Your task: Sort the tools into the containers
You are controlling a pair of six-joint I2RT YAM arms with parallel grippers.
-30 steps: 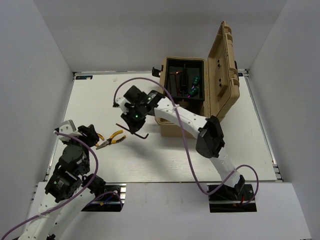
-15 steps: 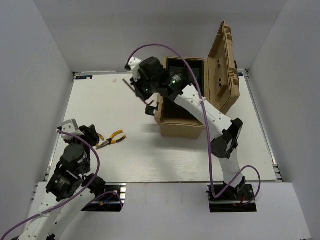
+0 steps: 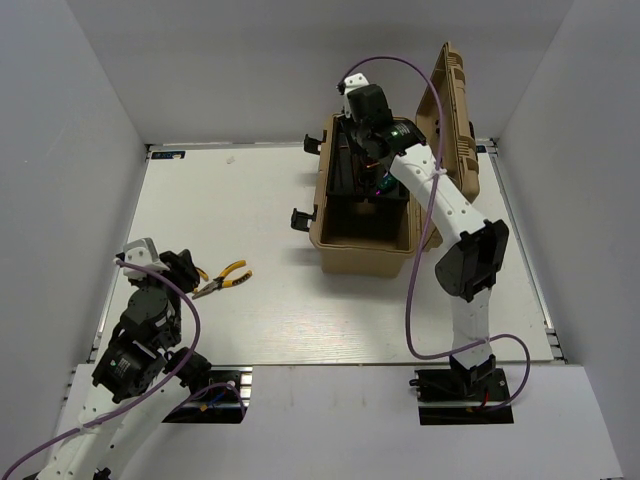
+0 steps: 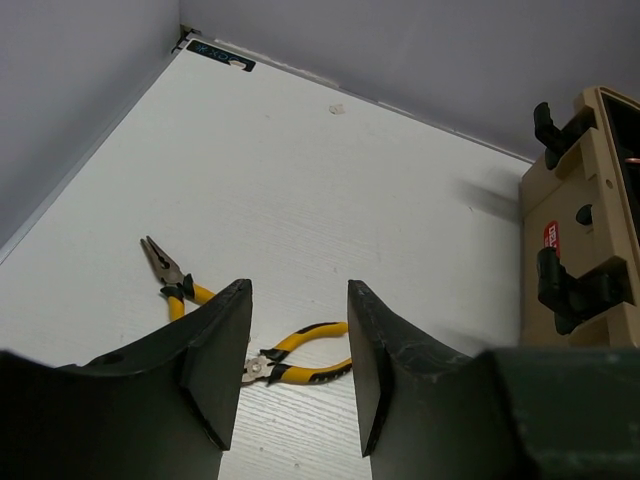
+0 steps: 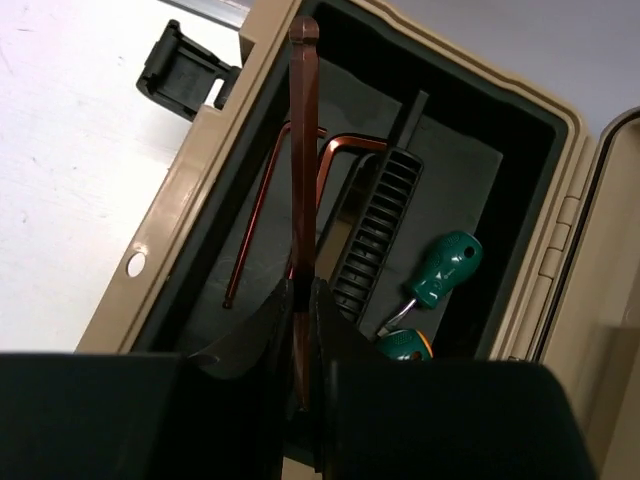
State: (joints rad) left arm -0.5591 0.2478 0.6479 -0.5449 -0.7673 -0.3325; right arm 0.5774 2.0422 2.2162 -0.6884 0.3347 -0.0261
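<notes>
Next I will move my right gripper down toward the black tray in the toolbox with the other hex keys and release the dark-red one among its kind.
The open tan toolbox (image 3: 365, 260) stands at the back right of the table. My right gripper (image 3: 362, 135) hovers over its inside, shut on a dark-red hex key (image 5: 303, 150) that points away from the jaws (image 5: 303, 288). Inside the box (image 5: 170, 230) lie more hex keys (image 5: 258, 225) and two green-handled screwdrivers (image 5: 447, 268). My left gripper (image 3: 180, 267) is held high at the left, open (image 4: 298, 290), with nothing between its fingers. Yellow-handled pliers (image 4: 305, 358) lie just beyond it, and a second pair (image 4: 165, 275) lies to their left.
The box lid (image 3: 450, 140) stands upright on the right side. Black latches (image 3: 300, 217) stick out from the box's left wall. White walls close in the table on three sides. Purple cables loop off both arms.
My right arm carried the hex key from over the table left of the box, up and across, to above the box's inside. The left arm stayed in place.
</notes>
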